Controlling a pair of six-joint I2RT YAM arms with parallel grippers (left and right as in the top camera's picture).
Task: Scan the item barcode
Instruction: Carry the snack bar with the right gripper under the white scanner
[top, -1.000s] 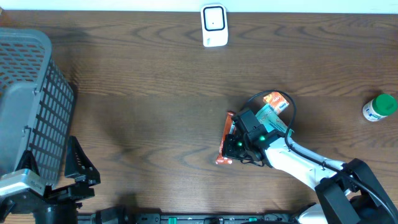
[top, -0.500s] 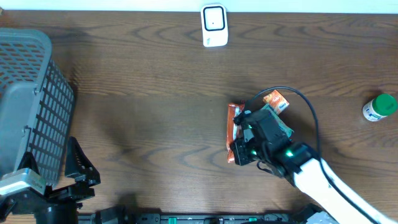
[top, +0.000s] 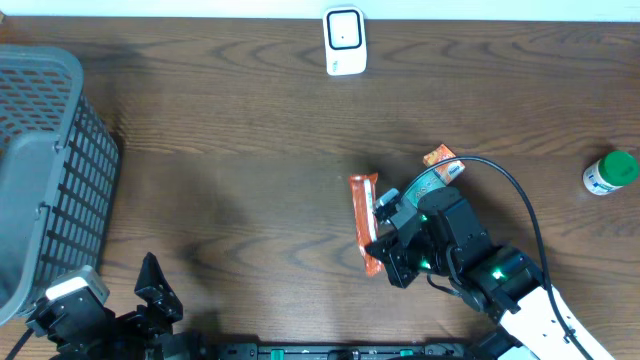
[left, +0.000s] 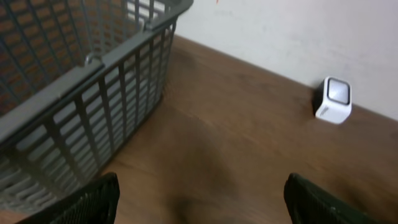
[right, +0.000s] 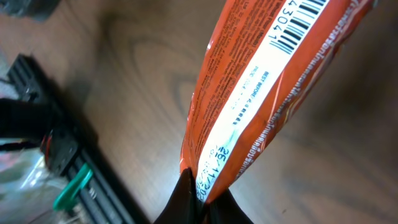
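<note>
My right gripper is next going to move outward to the scanner, then over the tabletop beyond the green-capped bottle, and let go, because the barcode is still far from the scanner.
My right gripper (top: 380, 262) (right: 200, 200) is shut on the end of a long orange snack packet (top: 363, 220) (right: 261, 93) and holds it off the table. In the right wrist view its white strip with a printed date runs up to the barcode (right: 301, 22) at the top edge. The white scanner (top: 344, 41) (left: 334, 99) stands at the table's far edge, well away from the packet. My left gripper (left: 199, 199) is open at the near left with nothing between its fingers (left: 93, 199).
A grey plastic basket (top: 45, 170) (left: 81, 81) fills the left side. Behind the right arm lie a teal and orange packet (top: 440, 175). A green-capped white bottle (top: 610, 172) rests at the far right. A black rail runs along the table's near edge.
The right gripper has lifted the orange packet and pulled back toward the near edge, the packet swinging a little leftward. The left arm has come down lower at the near edge.
</note>
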